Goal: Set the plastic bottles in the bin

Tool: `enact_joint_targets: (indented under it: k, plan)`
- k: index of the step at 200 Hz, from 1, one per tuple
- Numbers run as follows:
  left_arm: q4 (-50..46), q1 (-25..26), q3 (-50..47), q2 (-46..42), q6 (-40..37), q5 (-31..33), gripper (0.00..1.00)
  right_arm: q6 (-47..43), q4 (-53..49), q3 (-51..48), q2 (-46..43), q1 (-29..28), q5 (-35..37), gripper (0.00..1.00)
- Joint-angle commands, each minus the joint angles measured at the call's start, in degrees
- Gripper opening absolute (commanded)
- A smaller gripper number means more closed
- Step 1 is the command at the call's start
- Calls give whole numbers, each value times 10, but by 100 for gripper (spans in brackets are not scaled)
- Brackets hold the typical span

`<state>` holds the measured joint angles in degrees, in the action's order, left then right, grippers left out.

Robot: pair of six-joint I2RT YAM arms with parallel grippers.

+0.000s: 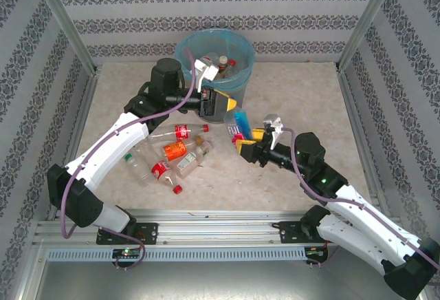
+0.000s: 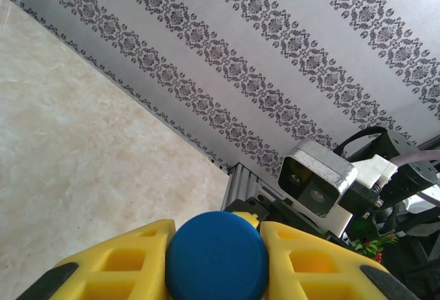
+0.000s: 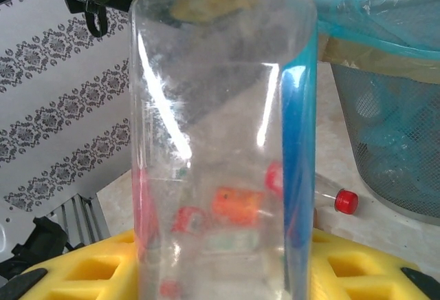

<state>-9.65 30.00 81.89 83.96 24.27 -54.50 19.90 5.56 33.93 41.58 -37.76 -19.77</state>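
The bottle still hangs in front of the bin's rim, so my left gripper will next move outward over the bin's opening to release it inside.
A clear plastic bottle with a blue label [image 1: 240, 120] hangs above the table just in front of the bin [image 1: 184, 47], held at both ends. My left gripper [image 1: 229, 103] is shut on its blue cap [image 2: 216, 262], which sits between the yellow fingers [image 2: 117, 269]. My right gripper [image 1: 243, 140] is shut on the bottle's body [image 3: 220, 107], which stands between the yellow pads [image 3: 364, 272]. The grey-blue bin with its light-blue bag [image 3: 395, 142] holds a few bottles [image 1: 214, 62]. Several more bottles [image 1: 177, 151] lie on the table to the left.
The loose bottles with red and orange labels lie in a cluster between the two arms, one red-capped [image 3: 346, 201], and a red cap [image 1: 177, 189] lies at the near end. Metal frame posts [image 1: 65, 18] and patterned walls enclose the table on three sides.
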Motion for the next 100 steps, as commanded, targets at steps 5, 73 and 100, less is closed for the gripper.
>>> enact_joint_targets:
  k: [5, 73, 100]
  plan:
    - [42, 3, 16, -22, -23, 43, 0, -9, 16, 33, -5, -9, 53, 74]
    - [72, -23, 77, -30, -115, 282, 0, -50, 40, -14, -115, -11, 239, 92]
    - [68, -36, 143, 13, -177, 381, 0, -32, 34, -51, -155, -10, 298, 94]
